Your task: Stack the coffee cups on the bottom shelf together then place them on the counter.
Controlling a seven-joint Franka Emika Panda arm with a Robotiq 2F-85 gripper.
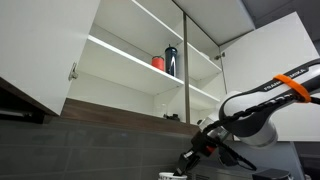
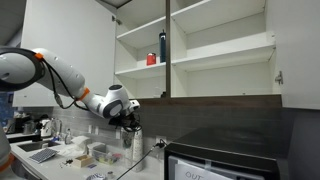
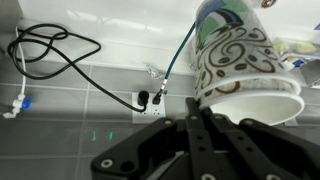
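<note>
The cups still hang in the air, so the robot will next lower the stack (image 2: pixel 137 143) toward the counter (image 2: pixel 148 171) beside the dark appliance below its gripper and then let go of the stack's rim.
The two coffee cups (image 3: pixel 240 60), white with dark swirl patterning, are stacked one inside the other. They lie tilted at the upper right of the wrist view, with the open rim towards the camera. My gripper (image 3: pixel 193 102) has its fingers drawn together at the stack's rim and looks shut on it. In an exterior view the gripper (image 2: pixel 131 120) hangs below the cabinet with the pale stack (image 2: pixel 137 143) under it, just above the counter. The gripper also shows in an exterior view (image 1: pixel 192 155). The bottom shelf (image 2: pixel 200 95) shows a clear glass and a small dark object on it.
A red cup (image 2: pixel 151 59) and a tall dark bottle (image 2: pixel 162 47) stand on an upper shelf. A wall socket (image 3: pixel 150 100) with plugged black cables is on the tiled wall behind the cups. Clutter (image 2: pixel 95 155) lies on the counter, and a dark appliance (image 2: pixel 225 160) stands beside it.
</note>
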